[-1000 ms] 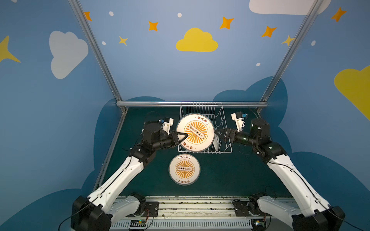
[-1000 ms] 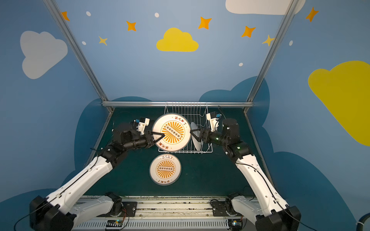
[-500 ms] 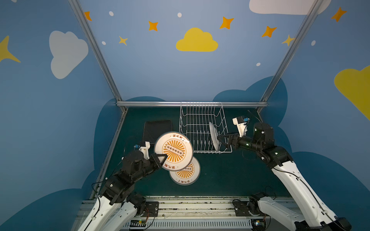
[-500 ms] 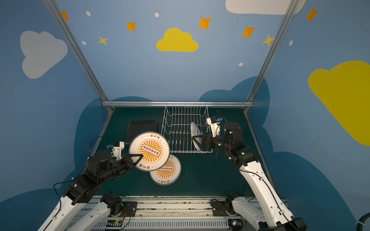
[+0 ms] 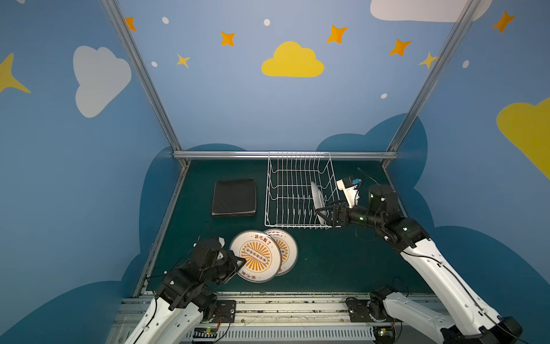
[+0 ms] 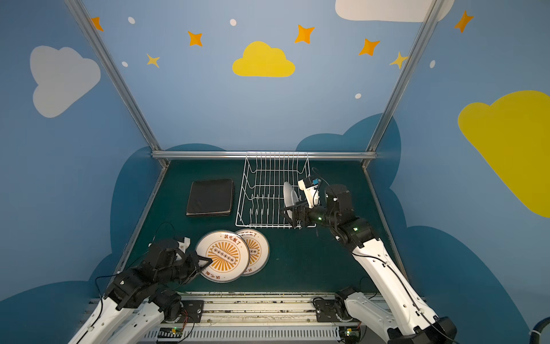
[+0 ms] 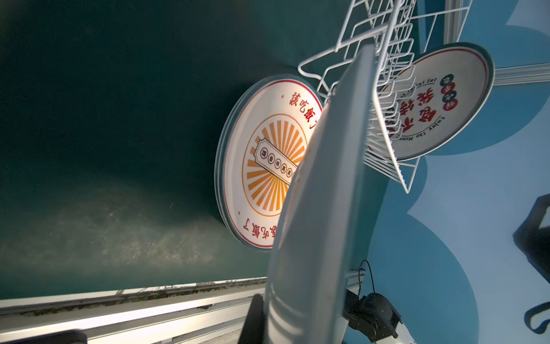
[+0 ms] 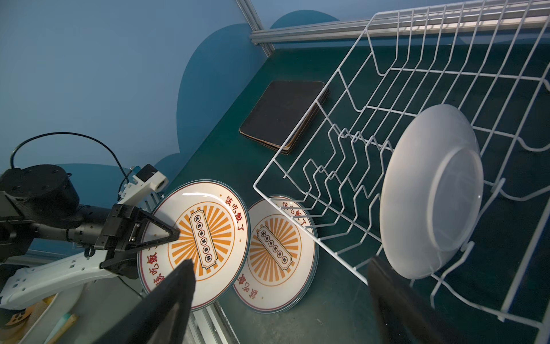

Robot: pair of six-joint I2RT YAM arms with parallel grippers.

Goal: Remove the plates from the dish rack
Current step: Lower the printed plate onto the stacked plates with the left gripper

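The held plate still covers only part of the second sunburst plate, so I will next move my left gripper down and across onto it and let go of the held plate's rim.
My left gripper is shut on the left rim of a round sunburst plate. That plate hangs tilted, low over the left part of a second sunburst plate, which lies flat on the table. In the dish rack one round plate stands upright near the right end. My right gripper is open at that plate's near lower rim and holds nothing.
A stack of black-backed square plates lies left of the rack. The metal rail runs along the table's near edge, just behind the left arm. Blue walls enclose the table on three sides.
The left arm carried the sunburst plate from the rack's front down to the near left, over the plate lying there. The right gripper stayed open by the rack and barely shifted.
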